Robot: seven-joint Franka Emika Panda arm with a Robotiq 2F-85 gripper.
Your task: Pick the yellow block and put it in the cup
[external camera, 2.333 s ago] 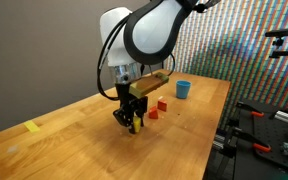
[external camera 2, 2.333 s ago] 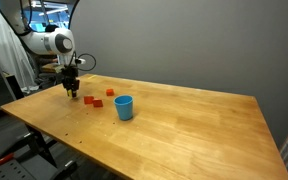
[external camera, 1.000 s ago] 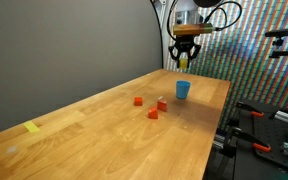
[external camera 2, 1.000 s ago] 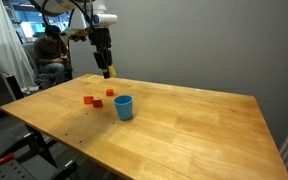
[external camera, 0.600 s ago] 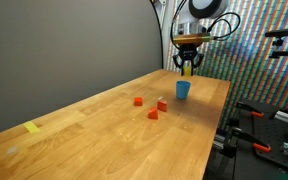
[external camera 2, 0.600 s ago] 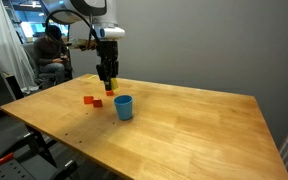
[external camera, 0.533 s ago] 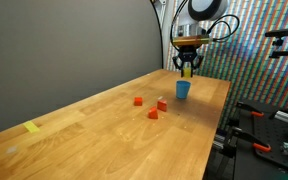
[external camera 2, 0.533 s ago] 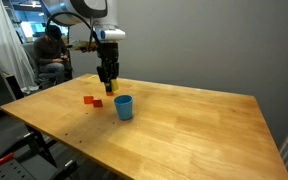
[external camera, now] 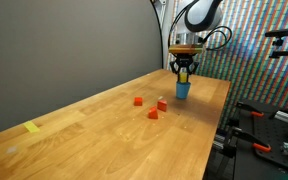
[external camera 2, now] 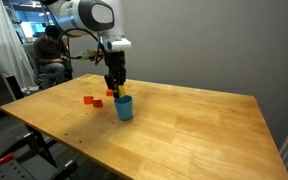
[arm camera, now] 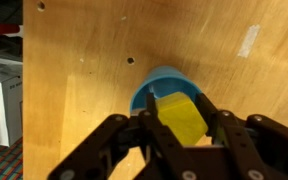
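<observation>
The light-blue cup's opening (arm camera: 165, 87) is just below my gripper, so my gripper will stay over it next and open its fingers to release the yellow block (arm camera: 183, 116).
My gripper (arm camera: 182, 122) is shut on the yellow block (arm camera: 183, 116) and holds it right above the light-blue cup (arm camera: 156, 81). In both exterior views the gripper (external camera: 184, 74) (external camera 2: 116, 90) hangs just over the cup (external camera: 183, 92) (external camera 2: 124, 108), fingers pointing down near its rim. A sliver of the yellow block (external camera: 184, 73) shows between the fingers. The cup stands upright on the wooden table (external camera: 104, 130).
Three small red blocks (external camera: 152, 113) (external camera 2: 90, 100) lie on the table near the cup. A flat yellow patch (external camera: 32, 127) lies far off near the table's corner. A person (external camera 2: 50, 55) sits behind the table, and equipment (external camera: 269, 125) stands past the table edge.
The gripper has carried the yellow block from the red blocks up and across to the cup, and has come down to just over its rim.
</observation>
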